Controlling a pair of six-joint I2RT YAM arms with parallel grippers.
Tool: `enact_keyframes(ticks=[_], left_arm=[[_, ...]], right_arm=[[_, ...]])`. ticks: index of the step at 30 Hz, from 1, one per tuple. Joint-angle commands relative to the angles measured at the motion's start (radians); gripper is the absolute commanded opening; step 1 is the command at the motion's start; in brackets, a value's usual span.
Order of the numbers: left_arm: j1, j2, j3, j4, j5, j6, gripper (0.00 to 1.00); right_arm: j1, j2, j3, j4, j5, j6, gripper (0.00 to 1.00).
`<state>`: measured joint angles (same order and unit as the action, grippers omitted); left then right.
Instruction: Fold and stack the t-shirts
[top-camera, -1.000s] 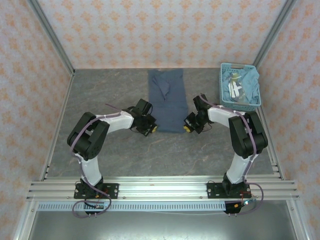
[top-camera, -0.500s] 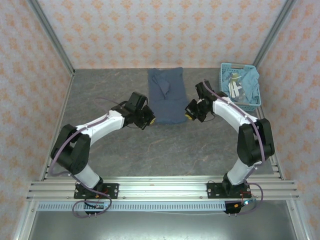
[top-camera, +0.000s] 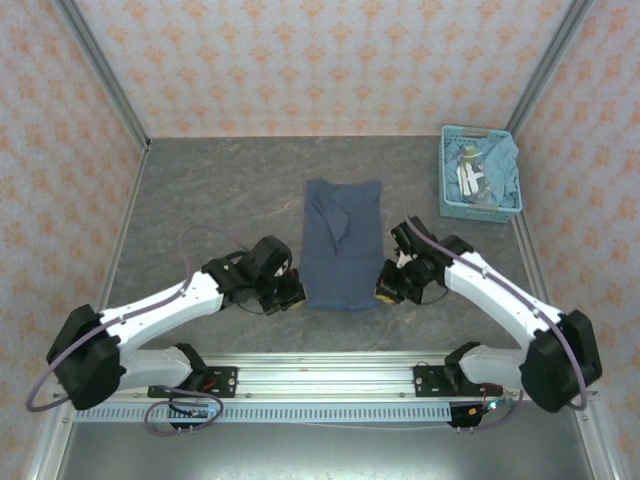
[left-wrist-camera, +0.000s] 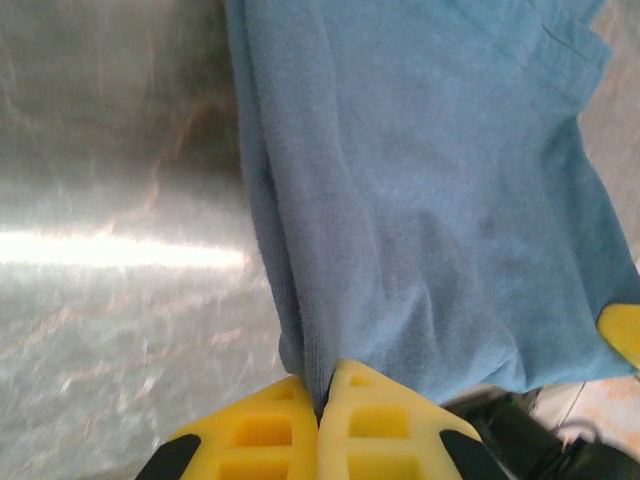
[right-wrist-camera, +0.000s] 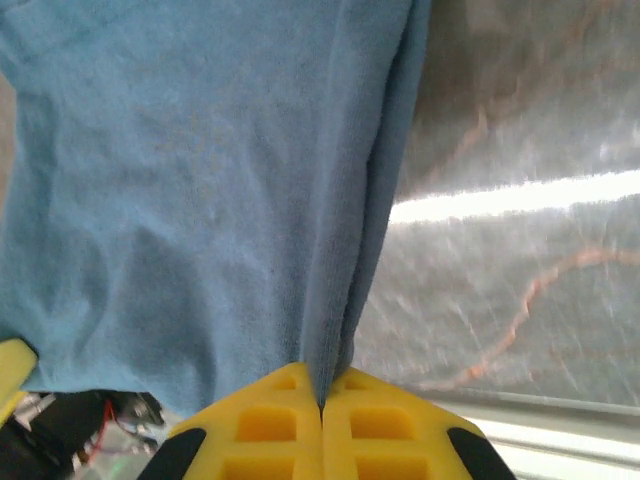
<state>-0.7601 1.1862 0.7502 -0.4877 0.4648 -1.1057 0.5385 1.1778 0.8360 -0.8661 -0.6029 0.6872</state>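
The t-shirt is still a long piece of cloth, so I should raise my left gripper, carry the t-shirt's pinched corner outward and release it while still up above the t-shirt (top-camera: 320, 192).
A slate-blue t-shirt (top-camera: 340, 240) lies folded lengthwise in a long strip on the grey table (top-camera: 200, 190). My left gripper (top-camera: 296, 297) is shut on its near left corner, the cloth (left-wrist-camera: 420, 200) pinched between the yellow fingers (left-wrist-camera: 250, 430). Shut on the near right corner is my right gripper (top-camera: 383, 292), with the folded edge of the cloth (right-wrist-camera: 200, 200) clamped between its fingers (right-wrist-camera: 385, 430). More t-shirts (top-camera: 500, 165), lighter teal-blue, are bunched in the basket at the back right.
The light-blue lattice basket (top-camera: 445, 170) stands at the back right against the wall. Patterned walls close the table on three sides. An aluminium rail (top-camera: 320, 375) runs along the near edge, just behind both grippers.
Both grippers have pulled the slate-blue t-shirt toward the near edge, away from the back wall. The arms have drawn back, elbows out to the sides, still gripping its near corners.
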Motion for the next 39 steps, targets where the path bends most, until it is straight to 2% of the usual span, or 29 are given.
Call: enact_keyframes(ticks=[1, 4, 7, 13, 16, 21, 27, 33, 39], left_arm=[[-0.075, -0.084, -0.027, -0.048, 0.019, 0.034, 0.0], [-0.118, -0.18, -0.029, -0.073, -0.028, 0.011, 0.0], [-0.124, -0.278, -0.024, -0.065, -0.091, -0.039, 0.0], [-0.126, -0.345, 0.01, -0.014, -0.187, -0.159, 0.0], [-0.124, -0.327, 0.079, -0.034, -0.236, -0.154, 0.0], [-0.115, -0.241, 0.202, -0.055, -0.283, -0.126, 0.0], [-0.068, -0.113, 0.332, -0.091, -0.358, -0.121, 0.0], [0.079, 0.078, 0.478, -0.158, -0.32, -0.106, 0.0], [0.263, 0.435, 0.715, -0.196, -0.203, -0.029, 0.0]], right_arm=[[0.043, -0.115, -0.035, -0.122, -0.038, 0.042, 0.0], [0.047, -0.221, -0.032, -0.176, -0.038, 0.098, 0.0], [0.046, -0.269, 0.007, -0.21, -0.034, 0.145, 0.0], [0.041, -0.237, 0.139, -0.266, -0.006, 0.213, 0.0], [0.027, -0.196, 0.228, -0.282, 0.003, 0.241, 0.0], [-0.018, -0.098, 0.367, -0.322, 0.006, 0.23, 0.0], [-0.105, -0.008, 0.418, -0.285, 0.001, 0.234, 0.0], [-0.215, 0.162, 0.511, -0.205, -0.004, 0.227, 0.0], [-0.307, 0.488, 0.646, -0.078, -0.023, 0.202, 0.0]])
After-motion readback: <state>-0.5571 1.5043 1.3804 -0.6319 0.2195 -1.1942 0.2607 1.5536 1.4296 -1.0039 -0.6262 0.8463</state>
